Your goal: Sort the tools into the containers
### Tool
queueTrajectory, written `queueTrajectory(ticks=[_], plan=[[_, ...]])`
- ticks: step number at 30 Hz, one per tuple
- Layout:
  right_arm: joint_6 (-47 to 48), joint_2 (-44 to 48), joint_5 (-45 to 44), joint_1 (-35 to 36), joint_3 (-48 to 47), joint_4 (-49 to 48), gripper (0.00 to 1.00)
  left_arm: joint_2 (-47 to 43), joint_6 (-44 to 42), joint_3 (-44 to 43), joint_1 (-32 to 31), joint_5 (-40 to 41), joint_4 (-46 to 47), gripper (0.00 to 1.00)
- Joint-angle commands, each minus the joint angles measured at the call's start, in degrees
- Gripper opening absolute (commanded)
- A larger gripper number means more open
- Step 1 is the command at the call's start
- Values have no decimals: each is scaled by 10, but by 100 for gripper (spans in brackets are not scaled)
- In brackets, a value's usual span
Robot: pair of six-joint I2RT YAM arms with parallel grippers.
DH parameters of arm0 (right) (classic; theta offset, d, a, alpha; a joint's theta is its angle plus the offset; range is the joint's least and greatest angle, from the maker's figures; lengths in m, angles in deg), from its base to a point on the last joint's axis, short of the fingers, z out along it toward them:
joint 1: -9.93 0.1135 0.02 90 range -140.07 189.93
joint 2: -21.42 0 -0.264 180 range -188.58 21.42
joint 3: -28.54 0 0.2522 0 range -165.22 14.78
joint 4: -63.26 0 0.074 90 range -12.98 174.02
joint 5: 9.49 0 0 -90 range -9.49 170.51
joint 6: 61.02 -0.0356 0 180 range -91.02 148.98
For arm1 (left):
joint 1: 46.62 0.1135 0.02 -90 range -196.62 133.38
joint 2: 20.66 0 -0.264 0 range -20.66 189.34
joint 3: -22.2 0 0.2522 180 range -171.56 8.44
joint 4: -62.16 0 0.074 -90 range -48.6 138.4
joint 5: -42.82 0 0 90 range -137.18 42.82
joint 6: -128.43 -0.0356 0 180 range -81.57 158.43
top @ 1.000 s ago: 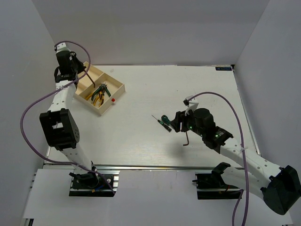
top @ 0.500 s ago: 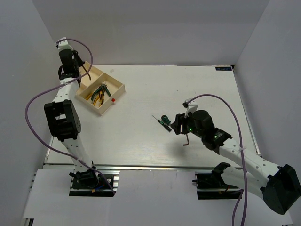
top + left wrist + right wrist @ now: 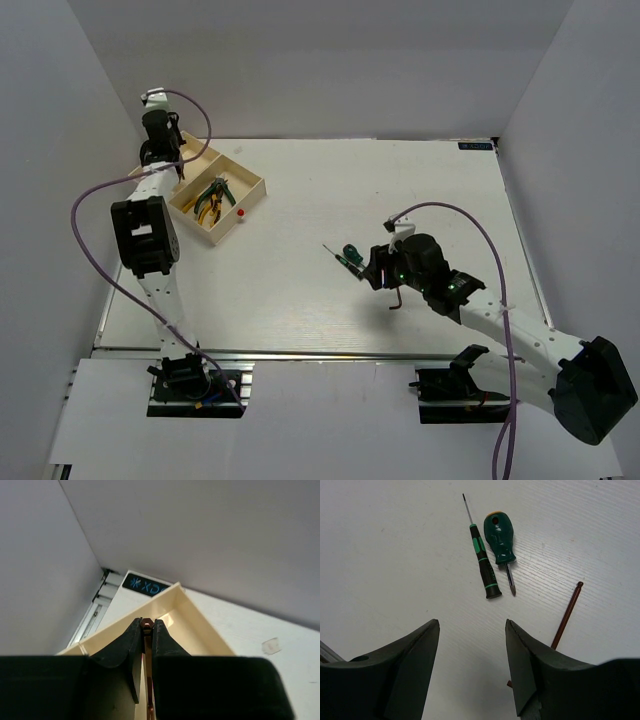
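Note:
I should first move my left gripper away from the tray's side, so that the hex key can get down into the tray's far section (image 3: 188,166), which is empty.
My left gripper (image 3: 163,150) hangs over the far-left corner of the cream tray (image 3: 252,182). In the left wrist view it (image 3: 146,623) is shut on a thin reddish-brown hex key (image 3: 148,675) above the tray's wall (image 3: 200,630). Pliers with green and orange handles (image 3: 210,197) lie in the tray. My right gripper (image 3: 372,268) is open and empty above the table (image 3: 472,625). Ahead of it lie a thin green-and-black screwdriver (image 3: 481,562) and a stubby green screwdriver (image 3: 499,547). A second reddish hex key (image 3: 566,615) lies beside its right finger.
A tiny red knob (image 3: 241,212) sits on the outside of the tray's near-right wall. The grey side wall stands close to the left of the tray. The second hex key also shows in the top view (image 3: 397,297).
My left gripper has moved farther back and a little right, over the tray's far corner, still holding the hex key. My right gripper has dropped a little lower.

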Motion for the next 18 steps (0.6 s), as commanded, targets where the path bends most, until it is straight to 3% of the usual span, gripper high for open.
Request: queueTrajectory(ticks=[1,9,18], plan=[[1,-2,-3,0,-6,0,62,7,-31,-25,-4,21,-4,0],[4,-16,-4,0,-5,0,62,48,-39,-44,-4,39,-19,0],[1,-28,-4,-1,-1,-7,62,56,-53,-101,-4,-8,-92,0]])
